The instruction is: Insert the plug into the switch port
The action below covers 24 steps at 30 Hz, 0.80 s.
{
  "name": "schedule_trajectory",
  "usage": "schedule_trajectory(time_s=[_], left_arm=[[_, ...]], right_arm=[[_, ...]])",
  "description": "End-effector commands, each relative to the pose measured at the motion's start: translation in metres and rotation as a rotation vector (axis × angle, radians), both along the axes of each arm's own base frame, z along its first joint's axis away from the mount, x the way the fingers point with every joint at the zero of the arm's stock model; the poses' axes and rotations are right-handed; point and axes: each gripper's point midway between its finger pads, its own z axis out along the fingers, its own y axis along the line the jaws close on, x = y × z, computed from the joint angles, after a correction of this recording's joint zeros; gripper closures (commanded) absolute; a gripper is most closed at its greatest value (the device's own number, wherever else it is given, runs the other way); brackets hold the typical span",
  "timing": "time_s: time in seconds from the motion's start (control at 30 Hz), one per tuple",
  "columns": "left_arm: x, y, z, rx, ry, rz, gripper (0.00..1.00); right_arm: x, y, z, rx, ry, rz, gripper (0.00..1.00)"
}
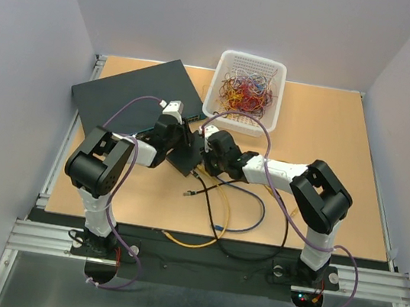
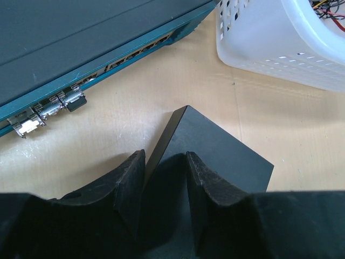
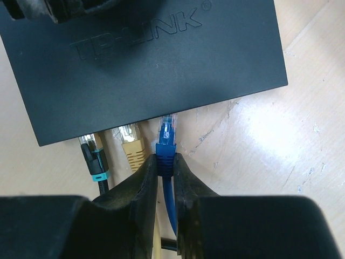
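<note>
The plug's clear tip stands partly outside, so my right gripper should press to the left in the top view toward the switch's near edge before it lets go.
The switch is a small flat black box marked TP-LINK. A blue plug points at its near edge, with the clear tip just under that edge. My right gripper is shut on the plug's blue boot, and the blue cable trails back between the fingers. The switch port itself is hidden under the edge. My left gripper closes over the far corner of the switch, one finger outside its side face and the other over its top. In the top view both grippers meet at the switch.
A yellow plug and a black plug with a teal band sit in the same edge, left of the blue one. A large blue-grey box lies at the back left. A white basket of wires stands behind. Loose cables lie near the front.
</note>
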Motion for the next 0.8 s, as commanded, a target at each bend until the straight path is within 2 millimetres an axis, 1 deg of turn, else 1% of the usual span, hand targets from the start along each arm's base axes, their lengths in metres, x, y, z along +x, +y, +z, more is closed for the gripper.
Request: schedule_trajectory(time_s=[0.0,0.07,0.1,0.13,0.23,0.27,0.33,0.37,0.4,0.43,0.47,0.53,0.57,0.67,0.73,0.77], left_arm=[[-0.027,-0.035,-0.006,-0.028,0.051,-0.147,0.55],[-0.031,-0.042,-0.005,-0.035,0.055,-0.160,0.55],[-0.034,-0.045,-0.005,-0.036,0.057,-0.166,0.55],[-0.038,-0.050,-0.006,-0.036,0.065,-0.178,0.55],[-0.045,-0.057,-0.008,-0.034,0.074,-0.190,0.55],[-0.053,-0.060,-0.012,-0.029,0.086,-0.199,0.55],[-0.061,-0.063,-0.012,-0.032,0.092,-0.204,0.55],[-0.065,-0.062,-0.015,-0.029,0.101,-0.204,0.55],[-0.071,-0.062,-0.018,-0.028,0.111,-0.207,0.55],[-0.075,-0.061,-0.021,-0.028,0.122,-0.206,0.55],[-0.082,-0.058,-0.027,-0.028,0.141,-0.200,0.56],[-0.088,-0.058,-0.029,-0.034,0.150,-0.202,0.56],[-0.094,-0.055,-0.034,-0.035,0.163,-0.198,0.56],[-0.102,-0.054,-0.036,-0.046,0.179,-0.195,0.56],[-0.107,-0.049,-0.040,-0.046,0.186,-0.189,0.56],[-0.108,-0.050,-0.039,-0.052,0.180,-0.190,0.56]], right_arm=[[0.007,0.040,0.049,0.174,-0.118,0.105,0.99],[0.004,0.037,0.046,0.169,-0.121,0.113,1.00],[0.004,0.037,0.049,0.175,-0.126,0.114,0.99],[0.002,0.035,0.048,0.175,-0.128,0.114,0.99],[-0.002,0.031,0.050,0.182,-0.134,0.112,0.99],[-0.002,0.028,0.050,0.180,-0.138,0.104,0.99],[-0.003,0.025,0.058,0.188,-0.154,0.098,0.99],[-0.003,0.022,0.058,0.187,-0.158,0.092,0.99],[-0.006,0.018,0.054,0.177,-0.156,0.084,0.99],[-0.006,0.015,0.058,0.179,-0.164,0.077,1.00],[-0.008,0.012,0.054,0.172,-0.158,0.072,1.00],[-0.008,0.009,0.056,0.174,-0.162,0.062,1.00],[-0.010,0.009,0.056,0.177,-0.163,0.062,0.99],[-0.008,0.003,0.052,0.161,-0.170,0.038,1.00],[-0.008,0.003,0.052,0.162,-0.171,0.040,0.99],[-0.008,0.004,0.052,0.162,-0.171,0.040,0.99]])
